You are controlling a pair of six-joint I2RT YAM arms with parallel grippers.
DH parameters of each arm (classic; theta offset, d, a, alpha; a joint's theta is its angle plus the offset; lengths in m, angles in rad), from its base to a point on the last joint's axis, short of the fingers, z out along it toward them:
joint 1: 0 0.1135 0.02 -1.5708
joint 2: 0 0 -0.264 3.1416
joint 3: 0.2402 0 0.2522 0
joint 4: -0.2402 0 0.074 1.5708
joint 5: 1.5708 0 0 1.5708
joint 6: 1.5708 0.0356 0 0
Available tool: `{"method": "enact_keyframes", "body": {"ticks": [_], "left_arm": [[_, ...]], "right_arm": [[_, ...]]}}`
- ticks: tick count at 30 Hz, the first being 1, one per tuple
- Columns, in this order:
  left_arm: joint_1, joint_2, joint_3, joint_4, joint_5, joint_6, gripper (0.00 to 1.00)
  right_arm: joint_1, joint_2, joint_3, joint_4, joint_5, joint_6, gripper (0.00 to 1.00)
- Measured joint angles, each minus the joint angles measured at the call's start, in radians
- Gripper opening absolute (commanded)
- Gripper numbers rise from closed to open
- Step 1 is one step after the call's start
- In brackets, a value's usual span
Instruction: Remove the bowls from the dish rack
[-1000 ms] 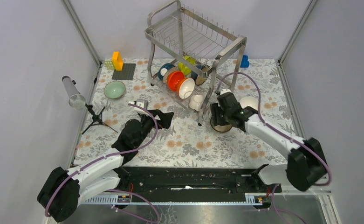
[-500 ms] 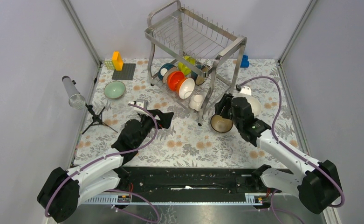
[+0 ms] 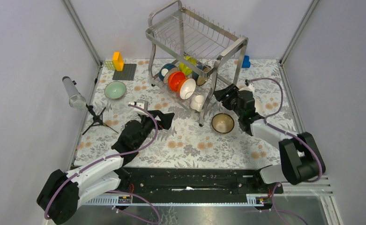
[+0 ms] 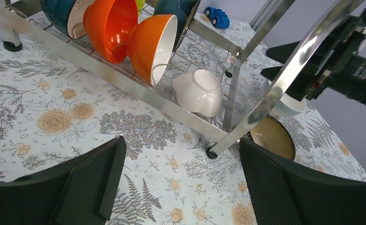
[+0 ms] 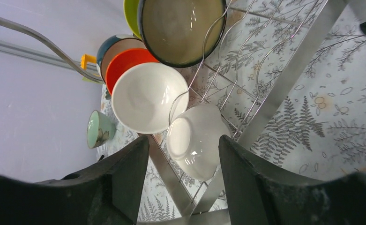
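Note:
My right gripper goes outward and in past the upturned white bowl (image 3: pixel 197 101) onto the dark blue bowl's upper rim next, as that bowl's opening faces the rack's end.
The steel dish rack (image 3: pixel 228 49) stands at the back of the table. Its lower shelf holds a blue bowl (image 3: pixel 165 71), an orange-red bowl (image 3: pixel 175 80), an orange bowl with a white inside (image 3: pixel 187 88), a yellow-green bowl (image 3: pixel 185 66) and an upturned white bowl (image 3: pixel 197 101). A brown-gold bowl (image 3: pixel 222 123) sits on the table by the rack's right leg. A pale green bowl (image 3: pixel 115 90) sits far left. My right gripper (image 3: pixel 220 94) is open and empty at the rack's right end, facing the upturned white bowl (image 5: pixel 197 140). My left gripper (image 3: pixel 165 118) is open and empty, low over the table in front of the rack.
A yellow block (image 3: pixel 118 61) on a dark plate and a blue toy (image 3: pixel 246 61) stand at the back corners. A lamp on a small tripod (image 3: pixel 76 96) stands at the left. A white bowl (image 4: pixel 288 106) sits right of the rack, mostly hidden by my right arm.
My right gripper has let go of the brown-gold bowl on the table and moved back up to the rack's right end. The left arm has not moved.

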Motion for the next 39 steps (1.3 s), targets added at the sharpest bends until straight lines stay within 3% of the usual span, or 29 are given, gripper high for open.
{"method": "enact_keyframes", "body": {"ticks": [5,8,15,24,39], "left_arm": [[0.000,-0.002,0.000,-0.006,0.000,0.000,0.96],[0.000,-0.002,0.000,-0.006,-0.001,0.000,0.96],[0.000,-0.002,0.000,-0.009,-0.001,0.000,0.96],[0.000,-0.002,0.000,-0.012,-0.004,0.000,0.96],[0.000,-0.002,0.000,-0.013,-0.005,0.000,0.96]], "right_arm": [[-0.010,0.147,0.004,0.170,-0.062,0.091,0.68],[-0.011,0.230,0.010,0.302,-0.081,0.142,0.75],[-0.012,0.462,0.130,0.500,-0.122,0.220,0.82],[-0.011,0.579,0.320,0.512,-0.110,0.210,0.82],[-0.008,0.774,0.508,0.488,-0.111,0.212,0.69]]}}
